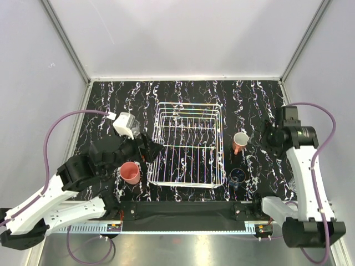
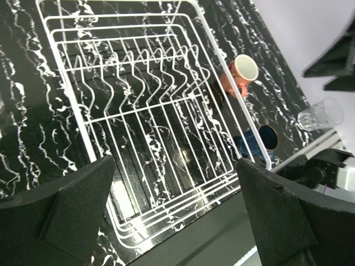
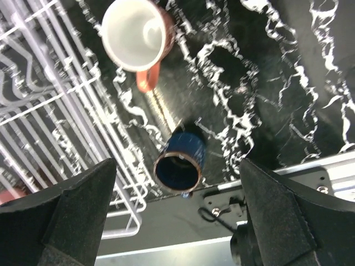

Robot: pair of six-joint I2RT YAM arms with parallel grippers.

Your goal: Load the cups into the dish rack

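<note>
The right gripper goes down and toward the rack next, onto the mug rim's side facing away from it, as the orange handled mug stands opening up.
The white wire dish rack (image 1: 222, 145) stands mid-table with nothing in it. A pink tumbler (image 1: 131, 172) stands upright off its left front corner. To its right are an orange handled mug (image 1: 241, 142) and a dark blue cup (image 1: 238, 176). My left gripper (image 1: 151, 149) hovers open at the rack's left edge; its wrist view shows the rack (image 2: 206, 34), mug (image 2: 241, 75), blue cup (image 2: 258, 141) and a clear glass (image 2: 321, 115). My right gripper (image 1: 262, 129) is open beside the mug, above the blue cup (image 3: 180, 160) and mug (image 3: 138, 36).
The clear glass (image 1: 292, 185) stands near the right arm's base. A black mat strip (image 1: 183, 209) runs along the table's front edge between the arm bases. Grey walls enclose the table on three sides.
</note>
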